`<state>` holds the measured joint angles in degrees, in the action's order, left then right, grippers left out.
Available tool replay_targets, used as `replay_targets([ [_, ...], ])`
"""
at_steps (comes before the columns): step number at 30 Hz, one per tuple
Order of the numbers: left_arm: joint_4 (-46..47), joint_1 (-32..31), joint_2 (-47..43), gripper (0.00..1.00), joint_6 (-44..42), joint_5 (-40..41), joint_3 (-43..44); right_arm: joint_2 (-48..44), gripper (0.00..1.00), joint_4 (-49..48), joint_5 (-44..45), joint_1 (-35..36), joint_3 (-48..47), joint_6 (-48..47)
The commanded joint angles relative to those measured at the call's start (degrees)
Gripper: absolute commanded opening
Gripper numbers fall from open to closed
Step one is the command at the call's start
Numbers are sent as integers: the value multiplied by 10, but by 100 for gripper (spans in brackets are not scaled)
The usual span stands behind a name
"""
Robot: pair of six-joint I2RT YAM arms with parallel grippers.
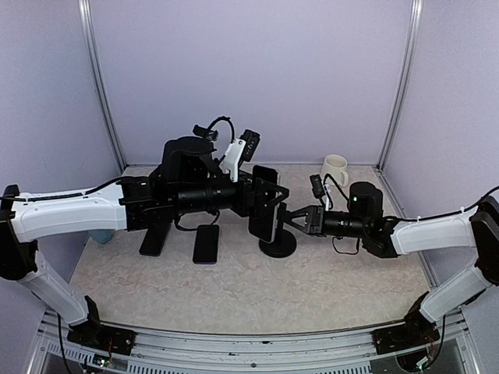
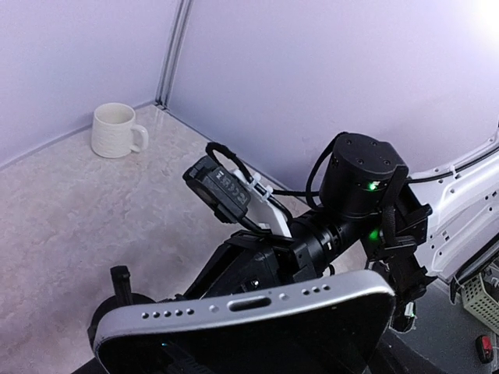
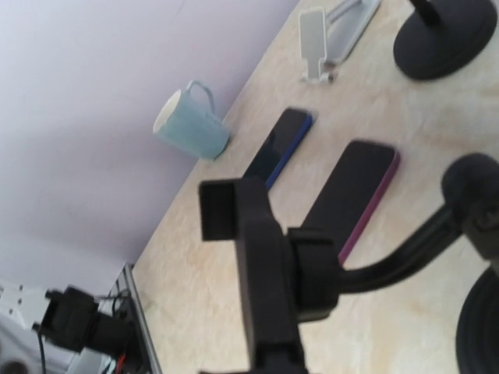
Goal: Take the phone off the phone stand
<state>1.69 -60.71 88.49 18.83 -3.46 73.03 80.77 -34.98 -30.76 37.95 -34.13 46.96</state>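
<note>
My right gripper should take the black stand's round base outward along the table toward the far wall, as the stand's cradle is free of the phone.
My left gripper (image 1: 261, 204) is shut on the phone (image 1: 263, 224), a dark phone with a silver edge, held upright above the table. The phone's bottom edge with its port fills the low part of the left wrist view (image 2: 249, 305) and hides the fingers. The black phone stand (image 1: 277, 246) has a round base at the table's middle. Its cradle (image 3: 269, 269) shows in the right wrist view with no phone in it. My right gripper (image 1: 290, 219) is shut on the stand's upper part, just right of the phone.
Two phones lie flat to the left, one blue-edged (image 3: 278, 146) and one magenta-edged (image 3: 355, 193). A teal mug (image 3: 189, 123) stands at the left edge and a white mug (image 1: 334, 168) at the back right. A white stand (image 1: 233, 158) and another black stand (image 3: 443, 37) are behind.
</note>
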Motion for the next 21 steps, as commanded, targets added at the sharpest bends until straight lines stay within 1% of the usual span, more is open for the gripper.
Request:
replay_targets([
  [1, 29, 19, -76, 39, -4, 59, -33, 28, 0, -13, -1, -25, -48, -15],
  [11, 6, 74, -171, 39, 17, 105, -120, 130, 0, -15, -39, -69, -168, -28],
  [17, -5, 78, -198, 39, 20, 128, -152, 204, 0, -12, -56, -90, -251, -34],
  [21, -8, 82, -214, 39, 20, 138, -168, 246, 0, 7, -62, -103, -305, -43],
])
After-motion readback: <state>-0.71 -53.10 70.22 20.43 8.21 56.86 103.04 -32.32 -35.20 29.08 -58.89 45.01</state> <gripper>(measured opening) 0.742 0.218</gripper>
